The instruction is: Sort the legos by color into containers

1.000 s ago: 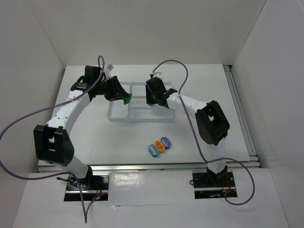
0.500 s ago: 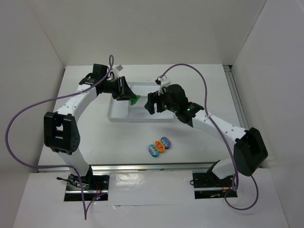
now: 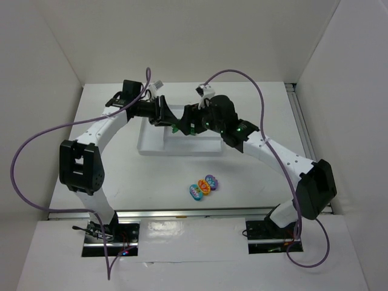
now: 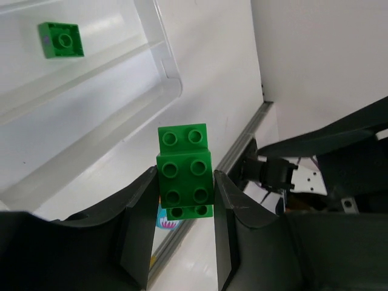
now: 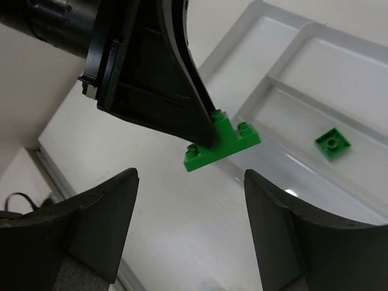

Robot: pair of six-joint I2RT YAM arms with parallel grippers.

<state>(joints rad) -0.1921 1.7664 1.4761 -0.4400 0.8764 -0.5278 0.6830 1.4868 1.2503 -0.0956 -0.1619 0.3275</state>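
I need to keep my left gripper closed on the joined green legos next, so my right gripper can grip the long one and pull them apart; it's too early to let go into the tray.
My left gripper (image 3: 168, 119) is shut on a stack of two joined green legos (image 4: 185, 176), held above the white tray (image 3: 151, 144) near its divider. The stack also shows in the right wrist view (image 5: 221, 142), pinched by the left fingers. My right gripper (image 3: 185, 123) is open and empty, facing the left gripper closely over the tray; its fingers (image 5: 103, 224) stand wide apart. A single green lego (image 4: 60, 40) lies in a tray compartment and also shows in the right wrist view (image 5: 332, 143). Teal (image 3: 195, 192), orange (image 3: 205, 187) and purple (image 3: 211, 180) toys lie together on the table.
The tray's raised rim (image 4: 165, 60) and dividers (image 5: 285, 88) lie under both grippers. White walls enclose the table on three sides. A metal rail (image 3: 182, 212) runs along the near edge, in front of the loose toys.
My left gripper has carried the green stack rightward over the tray. My right arm has swung left and back, bringing its open gripper close to the left one.
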